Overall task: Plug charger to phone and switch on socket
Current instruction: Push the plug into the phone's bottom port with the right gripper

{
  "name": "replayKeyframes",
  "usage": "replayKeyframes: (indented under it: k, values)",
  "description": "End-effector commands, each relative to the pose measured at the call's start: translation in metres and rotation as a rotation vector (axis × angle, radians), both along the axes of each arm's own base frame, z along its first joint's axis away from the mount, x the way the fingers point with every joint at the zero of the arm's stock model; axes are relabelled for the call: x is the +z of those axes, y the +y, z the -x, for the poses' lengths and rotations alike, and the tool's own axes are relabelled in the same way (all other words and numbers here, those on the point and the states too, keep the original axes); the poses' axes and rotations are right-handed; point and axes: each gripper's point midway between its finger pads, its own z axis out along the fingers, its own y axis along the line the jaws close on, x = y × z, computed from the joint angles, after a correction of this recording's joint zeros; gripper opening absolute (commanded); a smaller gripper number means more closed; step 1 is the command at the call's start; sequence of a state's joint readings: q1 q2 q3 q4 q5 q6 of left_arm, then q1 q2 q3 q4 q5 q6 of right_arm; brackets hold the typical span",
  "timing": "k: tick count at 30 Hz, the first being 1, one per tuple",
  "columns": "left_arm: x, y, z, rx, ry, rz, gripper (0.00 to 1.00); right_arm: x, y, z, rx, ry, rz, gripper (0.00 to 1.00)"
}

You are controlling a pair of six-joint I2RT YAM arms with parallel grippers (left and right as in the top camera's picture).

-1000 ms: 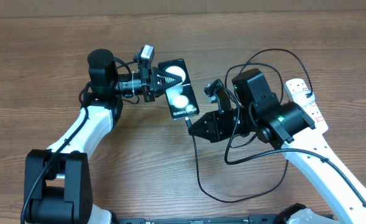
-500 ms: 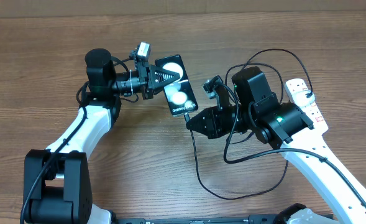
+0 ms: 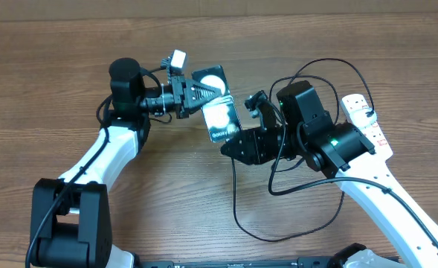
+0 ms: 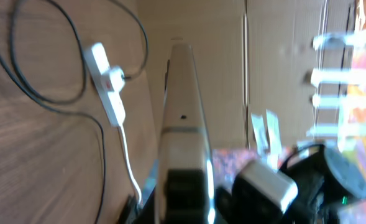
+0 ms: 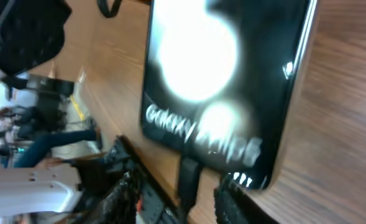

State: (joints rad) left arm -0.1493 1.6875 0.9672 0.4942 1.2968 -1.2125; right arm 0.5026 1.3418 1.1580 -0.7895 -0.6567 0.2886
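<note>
The clear wood is below and back of my left gripper, so the gripper needs to go down and draw back to release the phone (image 3: 219,113) on the tabletop.
My left gripper (image 3: 198,92) is shut on the top end of the black phone (image 3: 219,113) and holds it tilted off the table. The left wrist view shows the phone edge-on (image 4: 183,118). In the right wrist view the phone's face (image 5: 223,74) shows white circles and text. The charger's black connector tip (image 5: 189,177) meets the phone's bottom edge. My right gripper (image 5: 181,198) sits around the tip with a gap on both sides, fingers open; it is just below the phone in the overhead view (image 3: 230,146). The black charger cable (image 3: 237,212) loops over the table. The white socket strip (image 3: 366,112) lies at the far right, partly under my right arm.
The socket strip with its white cord (image 4: 108,81) lies on the wooden table (image 3: 47,89) in the left wrist view, with black cable loops (image 4: 21,74) around it. Cardboard stands beyond the table's far edge (image 3: 219,6).
My left gripper has shifted slightly right and tilted the phone up. My right gripper has moved left, close under the phone's bottom end.
</note>
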Motion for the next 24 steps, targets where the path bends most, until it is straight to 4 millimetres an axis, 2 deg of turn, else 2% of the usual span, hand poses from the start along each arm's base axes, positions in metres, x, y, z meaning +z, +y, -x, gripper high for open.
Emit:
replayKeyframes:
  k: [1, 5, 9, 10, 14, 19, 21, 24]
  values:
    - [0.003, -0.008, 0.018, -0.104, -0.070, 0.014, 0.04, 0.031, -0.005, -0.006, 0.002, -0.120, 0.006, 0.49]
    - [0.004, -0.008, 0.022, -0.130, -0.087, 0.020, 0.04, 0.055, -0.025, -0.005, -0.075, -0.198, 0.088, 0.59]
    - [0.004, -0.004, 0.019, -0.111, -0.089, 0.017, 0.04, 0.057, -0.034, 0.009, -0.104, -0.240, 0.170, 0.65]
    - [0.003, -0.003, 0.016, -0.098, -0.090, 0.014, 0.04, 0.053, -0.033, 0.014, -0.105, -0.238, 0.197, 0.68]
    - [0.002, -0.001, 0.008, -0.053, -0.078, 0.004, 0.04, 0.027, -0.033, 0.017, -0.219, -0.215, 0.336, 0.68]
    - [0.002, 0.000, 0.007, -0.046, -0.048, 0.006, 0.04, -0.006, -0.012, 0.033, -0.253, -0.177, 0.438, 0.67]
    - [0.001, 0.000, 0.007, -0.045, -0.036, 0.007, 0.04, -0.017, -0.010, 0.029, -0.307, -0.191, 0.498, 0.66]
    - [0.002, -0.001, 0.009, -0.053, -0.035, 0.009, 0.04, -0.034, -0.009, 0.020, -0.379, -0.193, 0.569, 0.56]
